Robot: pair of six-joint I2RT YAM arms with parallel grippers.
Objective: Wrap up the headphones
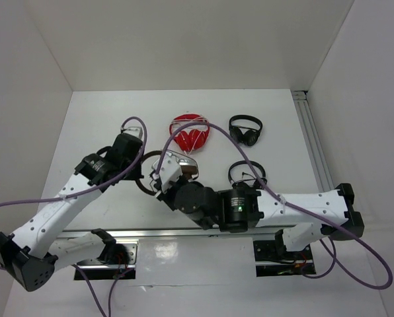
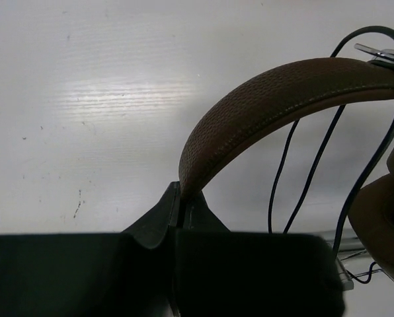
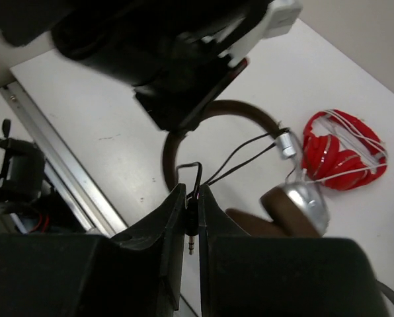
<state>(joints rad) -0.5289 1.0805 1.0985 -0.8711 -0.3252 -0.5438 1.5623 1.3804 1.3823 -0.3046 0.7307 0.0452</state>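
Note:
The robot's left gripper should next go to the left in the top view and down to release the headband (image 2: 270, 99), since bare tabletop is below the gripper on that side.
My left gripper holds the brown headphones (image 1: 181, 161) up above mid-table, silver earcup up. My left gripper (image 1: 139, 173) is shut on their brown leather-look headband (image 2: 270, 99); in the left wrist view the gripper (image 2: 180, 201) pinches the band near its middle, with the thin dark cable (image 2: 314, 162) hanging behind and a brown ear pad (image 2: 382, 218) at right. My right gripper (image 3: 191, 210) is shut on the cable's jack plug (image 3: 192, 228), held above the table. The cable (image 3: 240, 155) runs from there to the silver earcup (image 3: 307, 201). In the top view the right gripper (image 1: 161, 181) is just right of the headband.
A red pair with a white cord (image 1: 190, 133) lies behind the brown pair, also in the right wrist view (image 3: 342, 152). Two small black pairs (image 1: 245, 129) (image 1: 247, 175) lie to the right. An aluminium rail (image 1: 313, 142) runs along the right side. White walls enclose the table.

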